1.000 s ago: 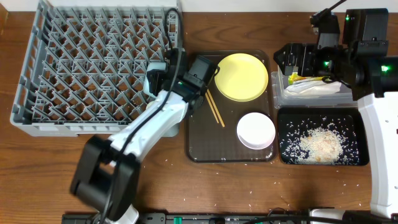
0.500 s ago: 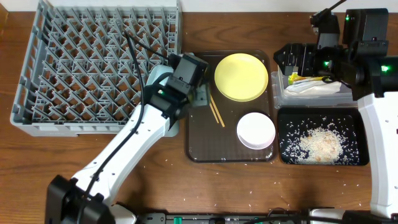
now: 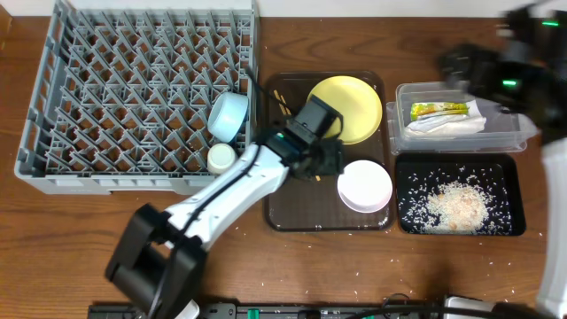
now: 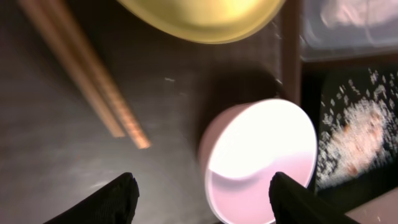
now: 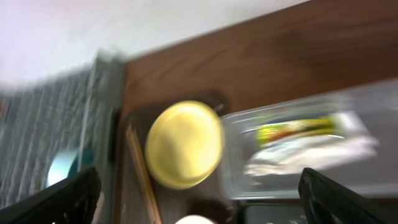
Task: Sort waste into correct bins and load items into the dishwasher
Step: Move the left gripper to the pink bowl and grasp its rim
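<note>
The robot will next bring its left gripper down onto the pink bowl's edge facing the chopsticks, tilting that gripper toward the bowl.
My left gripper (image 3: 326, 159) is open and empty over the dark brown tray (image 3: 285, 213), just left of the pink bowl (image 3: 365, 186); in the left wrist view (image 4: 202, 193) its fingers straddle the bowl's (image 4: 261, 162) left rim. The chopsticks (image 4: 87, 81) lie left of it, partly hidden under the arm from overhead. The yellow plate (image 3: 354, 102) sits at the tray's back. The light blue bowl (image 3: 227, 115) and small white cup (image 3: 221, 156) stand in the grey dish rack (image 3: 106, 97). The clear tub (image 3: 514, 133) holds the snack wrapper (image 3: 438, 110) and white paper (image 3: 452, 126). The black tray (image 3: 505, 173) holds rice (image 3: 456, 206). My right gripper (image 5: 199, 193) is open, raised and blurred.
Loose rice grains are scattered on the wooden table (image 3: 266, 257) near the front edge. The dish rack fills the back left. The tub and black tray stand one behind the other at the right, next to the brown tray.
My left gripper has swung right from the rack's edge to the pink bowl, leaving the blue bowl and cup in the rack. My right arm has lifted away from the clear tub.
</note>
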### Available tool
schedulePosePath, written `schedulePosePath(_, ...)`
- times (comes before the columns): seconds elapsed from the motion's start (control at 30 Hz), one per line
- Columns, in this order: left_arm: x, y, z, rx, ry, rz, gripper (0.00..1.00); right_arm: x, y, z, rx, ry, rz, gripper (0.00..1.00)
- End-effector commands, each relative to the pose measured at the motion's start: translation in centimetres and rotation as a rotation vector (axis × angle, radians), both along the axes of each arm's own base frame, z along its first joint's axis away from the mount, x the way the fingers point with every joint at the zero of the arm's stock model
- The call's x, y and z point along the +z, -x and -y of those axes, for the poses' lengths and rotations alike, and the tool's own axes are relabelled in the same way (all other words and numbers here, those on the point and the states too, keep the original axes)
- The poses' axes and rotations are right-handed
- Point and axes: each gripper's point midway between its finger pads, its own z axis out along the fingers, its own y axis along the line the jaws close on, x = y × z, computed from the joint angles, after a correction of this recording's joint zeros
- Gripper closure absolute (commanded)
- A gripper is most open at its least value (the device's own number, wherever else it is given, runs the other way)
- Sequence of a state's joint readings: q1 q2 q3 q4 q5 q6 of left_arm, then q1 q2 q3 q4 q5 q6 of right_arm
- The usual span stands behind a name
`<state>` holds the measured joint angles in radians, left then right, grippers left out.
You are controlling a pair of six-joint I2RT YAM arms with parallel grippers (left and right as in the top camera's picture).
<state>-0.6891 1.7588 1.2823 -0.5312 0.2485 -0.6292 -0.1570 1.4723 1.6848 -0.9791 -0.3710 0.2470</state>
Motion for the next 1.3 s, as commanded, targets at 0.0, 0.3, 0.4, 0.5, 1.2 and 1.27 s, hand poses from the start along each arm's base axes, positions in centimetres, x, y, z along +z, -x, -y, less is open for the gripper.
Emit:
schedulePosePath(0.0,-1.6,1.4,2.8,-0.117,0.088,-0.065,0.3,4.4,2.8,5.7,-0.228,-0.045,0.098,0.01)
schedulePosePath(0.3,-4.6,1.9,4.6,-0.218,0.232,-0.196,0.27,5.5,5.3,11.7,-0.406,-0.027,0.129,0.01)
schedulePosePath(0.4,-4.6,1.8,4.5,-0.238,0.252,-0.203,0.27,5.5,5.3,11.7,-0.406,-0.027,0.129,0.01)
schedulePosePath(0.5,-4.8,2.1,4.6,-0.252,0.254,-0.211,0.28,5.5,5.3,11.7,-0.406,-0.027,0.129,0.01)
schedulePosePath(1.2,-9.1,2.3,4.8,-0.178,0.26,-0.344,0.53,5.5,5.3,11.7,-0.406,-0.027,0.129,0.01)
schedulePosePath(1.27,-9.2,2.3,4.7,-0.171,0.255,-0.343,0.61,5.5,5.3,11.7,-0.406,-0.027,0.129,0.01)
